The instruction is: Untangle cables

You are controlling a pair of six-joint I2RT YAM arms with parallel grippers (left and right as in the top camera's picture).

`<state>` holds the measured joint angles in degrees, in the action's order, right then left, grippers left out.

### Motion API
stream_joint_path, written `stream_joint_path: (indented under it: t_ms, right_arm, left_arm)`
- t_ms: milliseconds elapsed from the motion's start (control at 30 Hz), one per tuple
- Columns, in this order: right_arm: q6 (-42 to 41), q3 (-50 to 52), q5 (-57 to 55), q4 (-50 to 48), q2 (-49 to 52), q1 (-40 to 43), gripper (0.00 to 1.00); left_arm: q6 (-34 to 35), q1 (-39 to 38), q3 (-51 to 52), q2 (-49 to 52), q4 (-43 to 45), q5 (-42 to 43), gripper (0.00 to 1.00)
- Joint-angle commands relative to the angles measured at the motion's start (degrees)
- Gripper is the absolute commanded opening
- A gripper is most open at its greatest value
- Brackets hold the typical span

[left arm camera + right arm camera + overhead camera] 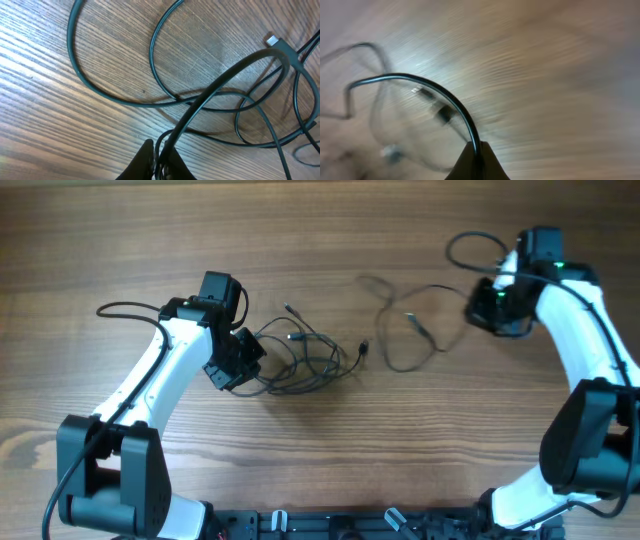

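Note:
I need to move the looser cable (415, 330) next with my right gripper to the right in the overhead view, onto bare tabletop, and let it go away from the tangle.
Thin black cables lie on the wooden table in two groups. A tangle of loops (300, 360) lies at centre left; a looser cable (415, 330) with small plug ends lies at centre right. My left gripper (243, 365) is at the left edge of the tangle, shut on a cable strand (215, 90) that arches up from its fingers (162, 160); a silvery plug (272, 40) shows beyond. My right gripper (487, 308) is shut on the looser cable (440, 95), which curves up from its fingertips (476, 150); that view is blurred.
The thicker black arm cables loop near the left arm (125, 308) and above the right arm (470, 245). A dark rail (340, 525) runs along the table's front edge between the arm bases.

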<state>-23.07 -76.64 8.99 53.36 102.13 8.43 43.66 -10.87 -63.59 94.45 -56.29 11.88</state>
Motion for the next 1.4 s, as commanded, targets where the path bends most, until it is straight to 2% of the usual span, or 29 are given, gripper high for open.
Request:
stream_joint_path:
  t_ms: [0,67,400,733,867,900,967,1000,1033,1133,1367]
  right_arm:
    - [-4.98,-1.25,-16.24,2.43,0.31,5.22,0.04]
    - [-7.41,-1.25,-16.22,3.80,0.31,9.11,0.04]
    - [-6.88,-1.27,-16.57,6.16,-0.07,25.59,0.04]
    - [-5.42,-2.25,-20.55,-0.72,-13.42,26.47,0.04]
    - [-5.40,-2.12,-18.75,-1.38,-14.58,26.47,0.04]
    - [-5.38,-1.97,-16.92,-1.44,-14.38,26.47,0.10]
    - [-5.38,-1.73,-13.42,-1.49,-13.92,26.47,0.48]
    - [-5.35,-1.73,-12.04,-1.49,-13.75,26.47,0.55]
    - [-5.22,-1.73,-10.21,-1.46,-13.46,26.47,0.68]
    - [-3.15,-1.68,-6.82,-1.44,-13.40,26.47,0.78]
    - [2.99,-1.62,6.10,0.07,-13.40,26.01,0.82]
  left_arm:
    - [0.28,-0.22,-0.15,0.28,0.02,0.09,0.09]
    - [0.28,-0.22,-0.15,0.28,-0.09,0.09,0.09]
    - [0.31,-0.22,-0.15,0.28,-0.04,0.09,0.09]
    - [0.31,-0.22,-0.15,0.28,-0.07,0.09,0.10]
    - [0.31,-0.22,-0.15,0.28,-0.02,0.09,0.10]
    - [0.31,-0.22,-0.15,0.28,0.00,0.09,0.10]
    - [0.31,-0.22,-0.15,0.28,0.02,0.09,0.10]
    - [0.31,-0.22,-0.15,0.28,0.02,0.09,0.10]
    - [0.31,-0.22,-0.15,0.28,0.02,0.09,0.10]
    - [0.31,-0.22,-0.15,0.28,0.02,0.09,0.10]
    - [0.31,-0.22,-0.15,0.28,0.39,0.09,0.10]
